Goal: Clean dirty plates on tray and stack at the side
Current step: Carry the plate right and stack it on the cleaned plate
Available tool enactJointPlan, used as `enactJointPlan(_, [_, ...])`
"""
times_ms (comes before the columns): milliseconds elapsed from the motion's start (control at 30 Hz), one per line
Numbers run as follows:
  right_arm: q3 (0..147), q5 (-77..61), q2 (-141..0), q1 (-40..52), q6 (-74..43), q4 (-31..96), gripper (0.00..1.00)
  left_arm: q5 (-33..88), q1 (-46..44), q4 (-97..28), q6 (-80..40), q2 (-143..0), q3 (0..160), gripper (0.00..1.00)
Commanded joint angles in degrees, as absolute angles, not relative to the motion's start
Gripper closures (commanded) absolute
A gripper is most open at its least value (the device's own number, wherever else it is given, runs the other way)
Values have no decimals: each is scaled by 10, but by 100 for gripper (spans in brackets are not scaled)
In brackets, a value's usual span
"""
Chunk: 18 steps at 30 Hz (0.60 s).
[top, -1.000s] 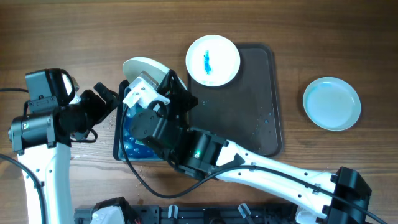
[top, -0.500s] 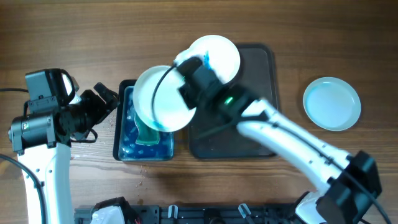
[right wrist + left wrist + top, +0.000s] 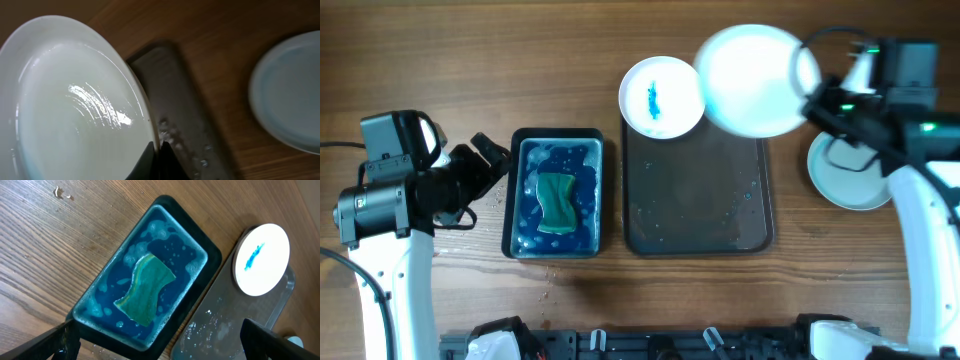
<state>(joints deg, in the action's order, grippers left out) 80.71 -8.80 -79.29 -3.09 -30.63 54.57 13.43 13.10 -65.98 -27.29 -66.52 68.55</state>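
My right gripper will move back and to the right in the overhead view and put its plate down on the clean pale plate, which lies beside the tray (image 3: 735,215).
My right gripper (image 3: 159,150) is shut on the rim of a clean white plate (image 3: 752,80), held in the air over the dark tray's (image 3: 735,215) far right corner; the plate fills the left of the right wrist view (image 3: 75,105). A dirty white plate with a blue smear (image 3: 660,95) sits on the tray's far left corner and also shows in the left wrist view (image 3: 261,257). A clean pale plate (image 3: 855,180) lies on the table right of the tray and also shows in the right wrist view (image 3: 287,90). My left gripper (image 3: 160,342) is open and empty, left of the wash tub.
A black tub (image 3: 520,150) of blue soapy water with a green sponge (image 3: 556,202) stands left of the tray; the left wrist view shows the sponge (image 3: 145,289) too. Water drops speckle the tray. Small water drops (image 3: 61,192) lie on the wood.
My right arm has lifted the white plate out of the tub and swung it right, across the tray toward the pale plate. The left arm has not moved.
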Motion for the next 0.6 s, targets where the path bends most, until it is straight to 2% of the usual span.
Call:
enactJointPlan(0, [781, -26, -843, -175, -315, 571, 96, 141, 135, -659, -272, -662, 695, 0])
enactJointPlan(167, [739, -27, -930, -302, -317, 574, 96, 141, 135, -659, -272, -662, 695, 0])
enactJointPlan(333, [725, -32, -1013, -372, -300, 586, 95, 141, 135, -659, -272, -662, 695, 0])
enactJointPlan(400, [725, -67, -1016, -375, -252, 583, 78, 141, 135, -659, -272, -662, 695, 0])
enactJointPlan(433, [728, -79, -1011, -371, -237, 583, 73, 141, 135, -659, -272, -662, 695, 0])
enactJointPlan(567, [744, -109, -956, -324, -194, 585, 59, 141, 135, -659, -272, -662, 695, 0])
